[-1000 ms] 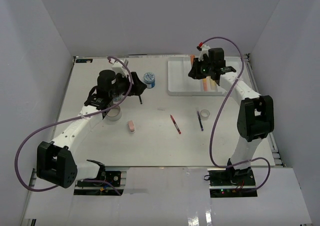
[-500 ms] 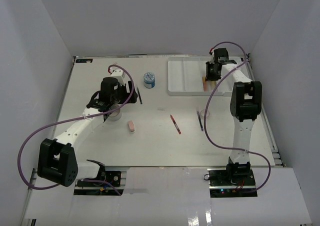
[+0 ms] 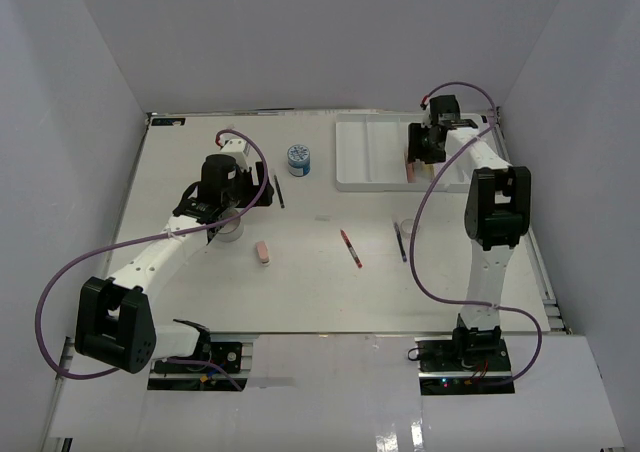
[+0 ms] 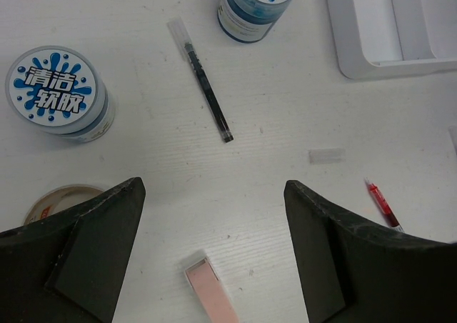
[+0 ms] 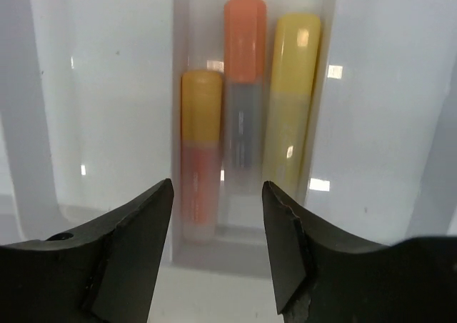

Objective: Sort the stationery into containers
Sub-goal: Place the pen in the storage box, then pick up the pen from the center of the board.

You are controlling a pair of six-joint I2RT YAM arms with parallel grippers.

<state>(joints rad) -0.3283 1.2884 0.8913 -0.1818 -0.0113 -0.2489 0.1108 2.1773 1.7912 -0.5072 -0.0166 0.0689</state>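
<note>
The black pen beside the second tape roll is still outside the tray's sections, so the right gripper should next move back from the tray (image 3: 370,157) and down onto the pen.
The white divided tray (image 3: 370,157) lies at the far right. My right gripper (image 3: 424,152) hangs over its middle, opening and empty (image 5: 218,244). Below it, three markers share one compartment: a yellow-capped orange one (image 5: 200,151), an orange-capped one (image 5: 245,87) and a yellow one (image 5: 291,101). My left gripper (image 3: 243,197) is open and empty (image 4: 214,244) above the table. The pink eraser (image 4: 211,291) lies just under it. Two blue-lidded jars (image 4: 57,94) (image 4: 255,5), a black pen (image 4: 203,83), a tape roll (image 4: 57,198) and a red pen (image 4: 382,207) lie around it.
A second tape roll (image 3: 410,227) and another black pen (image 3: 400,242) lie right of centre, near the red pen (image 3: 351,248). A small clear pen cap (image 4: 326,154) lies loose on the table. White walls enclose the table on three sides.
The right arm swung right and its gripper came over the tray's middle, then came down and began to open. The left gripper drew back a little towards the near side.
</note>
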